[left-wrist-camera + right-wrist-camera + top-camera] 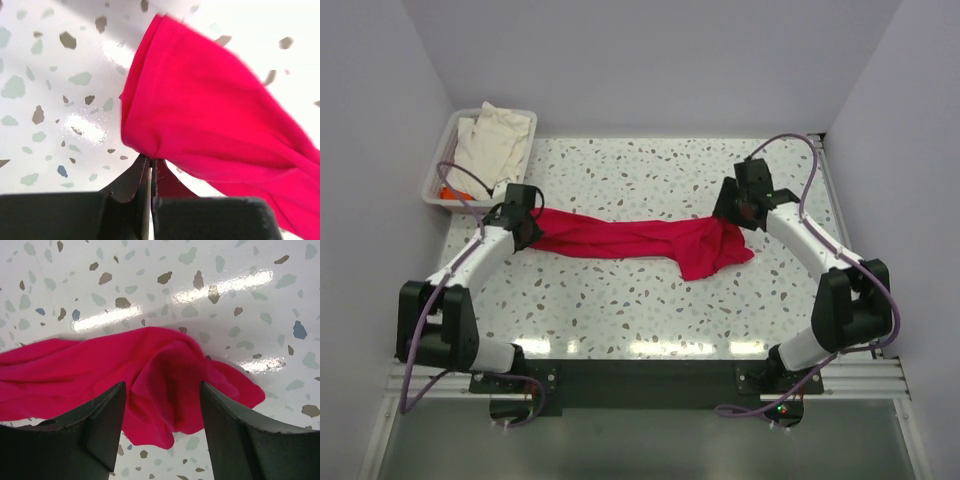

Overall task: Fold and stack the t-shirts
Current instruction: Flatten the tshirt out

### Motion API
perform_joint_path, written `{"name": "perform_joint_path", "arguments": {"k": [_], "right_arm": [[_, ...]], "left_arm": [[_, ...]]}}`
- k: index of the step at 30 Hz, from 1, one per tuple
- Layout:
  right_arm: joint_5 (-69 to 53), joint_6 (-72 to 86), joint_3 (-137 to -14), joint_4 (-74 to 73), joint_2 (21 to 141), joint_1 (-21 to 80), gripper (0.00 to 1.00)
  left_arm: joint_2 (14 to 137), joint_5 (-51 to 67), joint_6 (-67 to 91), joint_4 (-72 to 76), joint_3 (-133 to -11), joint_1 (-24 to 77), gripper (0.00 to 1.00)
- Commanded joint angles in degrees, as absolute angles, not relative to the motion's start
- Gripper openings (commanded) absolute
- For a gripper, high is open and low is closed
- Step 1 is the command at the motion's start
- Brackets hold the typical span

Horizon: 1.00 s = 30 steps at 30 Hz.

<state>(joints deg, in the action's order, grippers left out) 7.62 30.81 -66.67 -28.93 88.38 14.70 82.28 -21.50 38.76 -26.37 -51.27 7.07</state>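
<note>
My right gripper lowers its fingers back onto the narrow fold at the near tip of the red t-shirt's crumpled end next, then closes.
The crimson-red t-shirt (pixel 640 240) lies bunched in a long strip across the middle of the speckled table. My left gripper (pixel 527 228) is shut on its left end; in the left wrist view the jaws (pixel 150 161) pinch a fold of the red cloth (pixel 210 110). My right gripper (pixel 745 212) is open just above the shirt's crumpled right end; in the right wrist view the fingers (pixel 162 390) stand wide apart over the red cloth (pixel 165 375), holding nothing. The cream-white t-shirt (pixel 498 140) lies in the tray, with orange fabric (pixel 447 193) at its near end.
A white plastic tray (pixel 442 160) stands at the table's far left corner, close behind my left gripper. Grey walls enclose the table on the left, back and right. Purple cables loop off both arms.
</note>
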Motion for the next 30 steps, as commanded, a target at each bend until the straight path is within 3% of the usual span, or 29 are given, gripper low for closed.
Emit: {"name": "perform_joint_path", "arguments": {"k": [1,11,21,30], "right_arm": [[15.0,30.1,-65.7,-31.9,82.2,20.5,0.64],[23.6,36.8,-54.3,-30.8,78.7,33.4,0.6],[25.9,39.9,-51.4,-27.6,82.5,34.6,0.58],[22.8,40.7,-52.8,-24.5,87.7,34.7,0.45]], "left_arm": [[73.6,-19.5,34.6,-26.1,-51.9,6.5,0.0],[66.0,-15.0,30.7,-25.4,-49.7,6.5,0.0],[65.7,-13.2,29.7,-23.6,-48.5,6.5,0.0],[65.9,-12.4,29.7,-22.6,-48.0,6.5,0.0]]}}
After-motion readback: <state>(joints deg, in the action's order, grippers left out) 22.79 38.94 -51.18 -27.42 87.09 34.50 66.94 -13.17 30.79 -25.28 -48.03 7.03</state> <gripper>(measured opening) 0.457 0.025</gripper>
